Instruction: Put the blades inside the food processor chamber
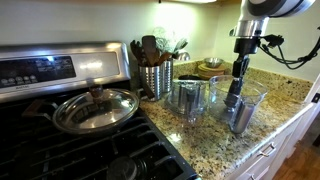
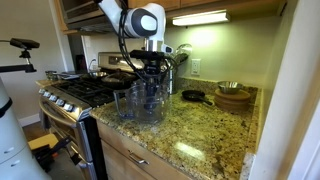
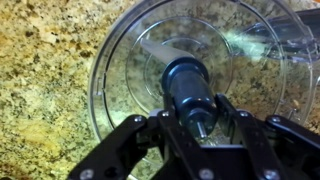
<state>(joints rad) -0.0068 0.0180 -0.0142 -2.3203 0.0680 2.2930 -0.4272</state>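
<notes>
The blades' stem already stands over the rings, and the centre of the bowl's bottom is below my gripper, which should next lower the stem straight down and release its top.
The food processor chamber (image 3: 120, 60) is a wide clear bowl on the granite counter, seen from above in the wrist view and also in both exterior views (image 1: 250, 108) (image 2: 152, 106). The blades (image 3: 188, 82) are a dark shaft with a silver blade at the bottom. They stand upright inside the bowl at its centre. My gripper (image 3: 195, 112) is straight above the bowl, with its fingers closed on both sides of the shaft's top. It shows in both exterior views (image 1: 238, 80) (image 2: 150, 76), reaching down into the bowl.
A narrower clear-grey container (image 1: 190, 97) stands beside the bowl. A steel utensil holder (image 1: 155, 78) stands behind it. A lidded pan (image 1: 95, 108) sits on the stove. A dark skillet (image 2: 193, 96) and a metal bowl (image 2: 233, 97) sit farther along the counter.
</notes>
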